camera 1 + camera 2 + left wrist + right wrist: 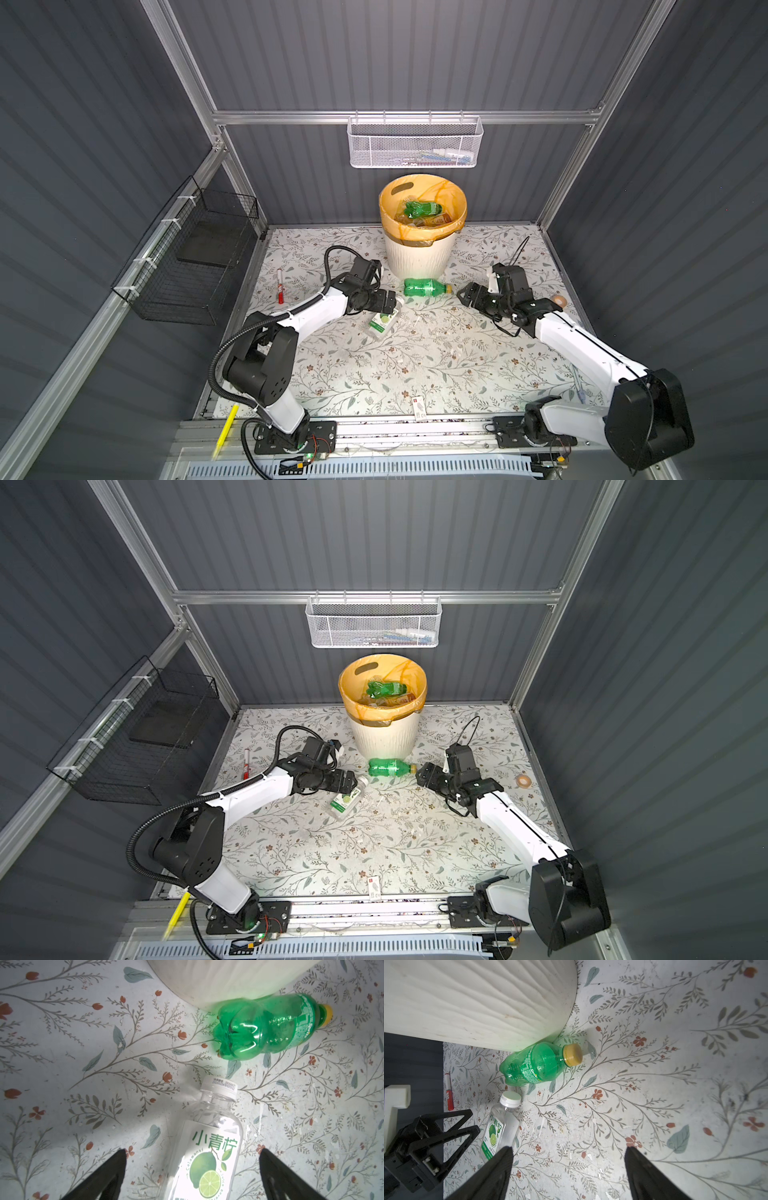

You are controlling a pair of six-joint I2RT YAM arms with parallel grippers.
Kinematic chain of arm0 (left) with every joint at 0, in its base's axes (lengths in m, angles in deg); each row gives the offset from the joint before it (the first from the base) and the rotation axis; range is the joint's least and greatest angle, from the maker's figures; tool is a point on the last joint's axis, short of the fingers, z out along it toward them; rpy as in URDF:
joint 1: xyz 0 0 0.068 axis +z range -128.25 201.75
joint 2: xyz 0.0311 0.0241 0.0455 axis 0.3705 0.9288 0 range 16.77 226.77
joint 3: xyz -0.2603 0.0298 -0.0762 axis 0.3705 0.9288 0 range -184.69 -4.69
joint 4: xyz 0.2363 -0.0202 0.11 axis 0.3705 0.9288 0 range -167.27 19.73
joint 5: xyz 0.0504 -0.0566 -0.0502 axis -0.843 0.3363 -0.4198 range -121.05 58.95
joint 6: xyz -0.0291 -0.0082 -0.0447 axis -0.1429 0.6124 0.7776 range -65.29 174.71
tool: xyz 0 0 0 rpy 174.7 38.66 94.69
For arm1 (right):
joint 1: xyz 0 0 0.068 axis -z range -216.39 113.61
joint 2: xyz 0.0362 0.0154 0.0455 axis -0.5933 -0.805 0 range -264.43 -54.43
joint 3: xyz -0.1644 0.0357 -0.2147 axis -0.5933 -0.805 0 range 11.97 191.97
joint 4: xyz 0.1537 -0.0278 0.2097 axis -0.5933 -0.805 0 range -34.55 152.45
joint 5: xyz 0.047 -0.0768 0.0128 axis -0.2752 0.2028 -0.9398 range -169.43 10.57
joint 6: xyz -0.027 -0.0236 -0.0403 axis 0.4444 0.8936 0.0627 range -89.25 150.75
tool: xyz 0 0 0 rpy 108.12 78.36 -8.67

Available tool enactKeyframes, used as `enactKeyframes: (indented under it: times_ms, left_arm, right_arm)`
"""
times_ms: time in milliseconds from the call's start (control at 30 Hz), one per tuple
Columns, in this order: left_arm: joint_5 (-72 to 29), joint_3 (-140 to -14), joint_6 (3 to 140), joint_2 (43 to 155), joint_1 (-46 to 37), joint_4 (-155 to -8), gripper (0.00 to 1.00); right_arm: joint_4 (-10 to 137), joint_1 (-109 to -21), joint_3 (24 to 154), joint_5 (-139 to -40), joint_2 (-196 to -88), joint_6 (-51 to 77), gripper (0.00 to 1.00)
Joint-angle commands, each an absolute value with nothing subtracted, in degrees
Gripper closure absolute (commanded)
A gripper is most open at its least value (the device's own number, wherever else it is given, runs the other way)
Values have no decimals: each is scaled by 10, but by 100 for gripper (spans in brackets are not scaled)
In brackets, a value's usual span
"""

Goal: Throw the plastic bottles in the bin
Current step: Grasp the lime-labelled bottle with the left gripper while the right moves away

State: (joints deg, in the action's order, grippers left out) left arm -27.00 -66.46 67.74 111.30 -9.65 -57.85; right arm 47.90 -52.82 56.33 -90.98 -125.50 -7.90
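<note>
The left gripper goes down to the clear bottle and closes around its labelled body (pixel 383 321) (pixel 205 1166) next. The bottle lies below my open fingertips with room on both sides.
A green plastic bottle (pixel 426 286) (pixel 390 767) with a yellow cap lies on its side against the foot of the bin (pixel 415 257) (pixel 382 737), a cream ribbed bucket with an orange liner. More bottles lie inside it, a green one (pixel 424 208) on top. A clear bottle (pixel 382 322) (pixel 209 1147) with a lime label and white cap lies in front of it. My left gripper (pixel 391 304) (pixel 192 1153) is open above the clear bottle's body, not yet around it. My right gripper (pixel 463 294) (pixel 569 1150) is open and empty, just right of the green bottle's (pixel 537 1064) cap.
A red-and-white marker (pixel 280 286) lies at the left of the floral mat. A small white card (pixel 418 407) sits near the front edge and a tape roll (pixel 559 300) at the right. A white mesh basket (pixel 415 143) hangs behind the bin, a black wire basket (pixel 187 257) on the left wall.
</note>
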Motion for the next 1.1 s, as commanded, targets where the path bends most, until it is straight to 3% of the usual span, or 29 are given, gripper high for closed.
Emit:
enactKeyframes:
  times_ms: [0,667,800,967,1067]
  left_arm:
    - [-311,-669,635,1130,-107,-549,0]
    - [-336,-679,626,1182,-150,-552,5]
    - [-352,-676,635,1192,-150,-554,12]
    - [-374,-664,655,1184,-150,-562,31]
    - [-392,-649,668,1162,-148,-564,37]
  right_arm:
    - [493,-521,550,-914,-1248,-83,14]
    - [503,-507,514,-914,-1229,-90,14]
    - [507,-506,512,-915,-1235,-92,14]
    - [505,-505,508,-914,-1233,-92,14]
    - [505,-504,507,-913,-1235,-91,14]
